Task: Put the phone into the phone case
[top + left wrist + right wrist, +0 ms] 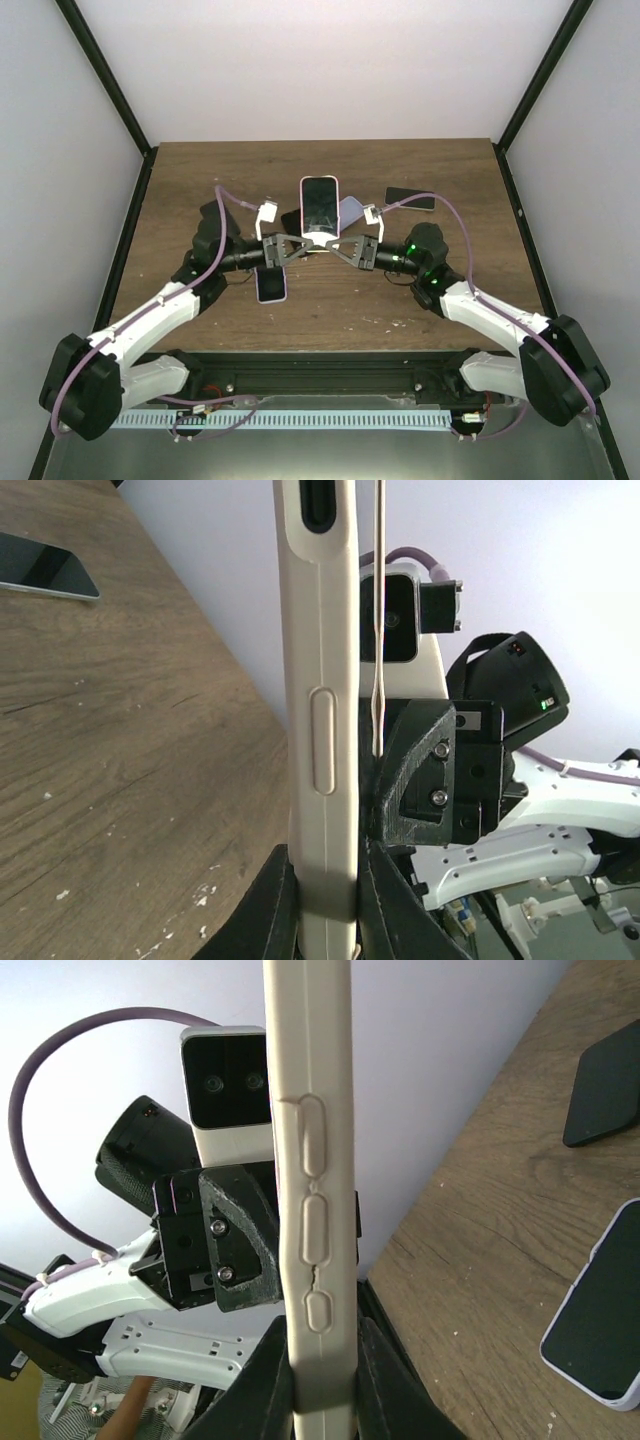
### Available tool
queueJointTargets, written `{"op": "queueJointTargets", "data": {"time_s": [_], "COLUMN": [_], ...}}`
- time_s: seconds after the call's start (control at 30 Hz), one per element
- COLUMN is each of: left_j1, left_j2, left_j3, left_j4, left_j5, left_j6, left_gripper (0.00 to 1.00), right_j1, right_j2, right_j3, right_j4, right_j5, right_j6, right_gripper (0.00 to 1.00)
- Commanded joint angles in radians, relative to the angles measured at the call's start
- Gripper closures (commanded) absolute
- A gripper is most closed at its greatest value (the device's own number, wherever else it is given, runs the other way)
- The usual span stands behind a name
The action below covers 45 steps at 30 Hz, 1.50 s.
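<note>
Next I should lower and draw back my right gripper, tilting the case flat to release it on the bare near tabletop, since the phone sits in the case.
A cream phone case [320,208] with a black-screened phone [320,203] in it is held upright above the middle of the table, screen toward the top camera. My left gripper [305,243] and right gripper [336,243] meet at its lower end, each shut on a side of it. In the left wrist view the case edge [320,680] stands between my fingers [325,880], with a thin pale strip [377,630] beside it. In the right wrist view the case edge with its buttons [312,1210] is pinched at the gripper [322,1360].
Other phones lie on the wooden table [200,190]: one in a purple case [271,284] near left, a lavender one [353,210] behind the held case, a black one [412,198] at back right. The enclosure's walls and black posts surround the table.
</note>
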Motion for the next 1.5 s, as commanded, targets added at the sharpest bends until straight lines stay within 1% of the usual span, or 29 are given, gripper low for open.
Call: {"op": "queueJointTargets", "data": {"time_s": [0.0,0.07,0.1,0.17,0.27,0.3,0.33,0.37,0.5,0.63,0.73,0.83,0.93,0.97,1.03,1.07,1.17,1.23,1.33,1.47], "left_j1": [-0.001,-0.001,-0.001,-0.001,0.001,0.003,0.005,0.007,0.022,0.046,0.062,0.074,0.081,0.081,0.083,0.083,0.085,0.085,0.085,0.085], "left_j2": [-0.013,-0.031,-0.042,-0.069,-0.12,-0.136,-0.149,-0.163,-0.179,-0.145,-0.127,-0.12,-0.118,-0.119,-0.121,-0.119,-0.105,-0.1,-0.11,-0.142], "left_j3": [0.034,0.051,0.059,0.07,0.088,0.099,0.108,0.12,0.177,0.225,0.226,0.224,0.221,0.219,0.215,0.216,0.223,0.228,0.222,0.198], "left_j4": [-0.165,-0.228,-0.262,-0.327,-0.443,-0.481,-0.522,-0.559,-0.718,-0.829,-0.86,-0.876,-0.89,-0.892,-0.895,-0.9,-0.925,-0.935,-0.934,-0.917], "left_j5": [-0.091,-0.133,-0.156,-0.202,-0.275,-0.302,-0.324,-0.349,-0.432,-0.453,-0.456,-0.499,-0.489,-0.492,-0.506,-0.509,-0.509,-0.499,-0.479,-0.455], "left_j6": [0.114,0.134,0.157,0.196,0.265,0.29,0.315,0.343,0.404,0.447,0.452,0.436,0.448,0.444,0.44,0.443,0.46,0.483,0.502,0.517], "left_gripper": [0.87,0.64,0.56,0.45,0.22,0.16,0.04,0.01,0.0,0.0,0.0,0.0,0.0,0.0,0.0,0.0,0.0,0.0,0.0,0.0], "right_j1": [0.009,0.009,0.01,0.009,0.008,0.008,0.007,0.007,0.007,0.007,0.007,0.007,0.005,0.004,0.004,0.004,0.003,0.003,-0.005,-0.064], "right_j2": [-0.02,-0.021,-0.022,-0.027,-0.034,-0.034,-0.032,-0.028,-0.008,-0.011,-0.009,0.0,0.026,0.038,0.057,0.061,0.048,0.019,-0.036,-0.071], "right_j3": [0.001,0.006,0.008,0.007,-0.001,-0.009,-0.017,-0.027,-0.084,-0.17,-0.203,-0.244,-0.259,-0.262,-0.259,-0.253,-0.227,-0.202,-0.154,-0.082], "right_j4": [-0.038,-0.081,-0.109,-0.177,-0.312,-0.346,-0.376,-0.402,-0.504,-0.514,-0.528,-0.473,-0.44,-0.435,-0.442,-0.457,-0.53,-0.595,-0.703,-0.8], "right_j5": [0.044,0.056,0.061,0.081,0.129,0.14,0.143,0.144,0.157,0.169,0.195,0.209,0.234,0.245,0.258,0.267,0.316,0.388,0.478,0.605], "right_j6": [-0.064,-0.08,-0.09,-0.12,-0.169,-0.177,-0.182,-0.183,-0.17,-0.135,-0.126,-0.101,-0.1,-0.097,-0.099,-0.103,-0.134,-0.153,-0.16,-0.161], "right_gripper": [0.99,0.99,0.99,0.99,0.99,0.99,0.99,0.99,0.99,0.99,0.99,0.99,0.98,0.94,0.84,0.77,0.5,0.37,0.2,0.02]}}
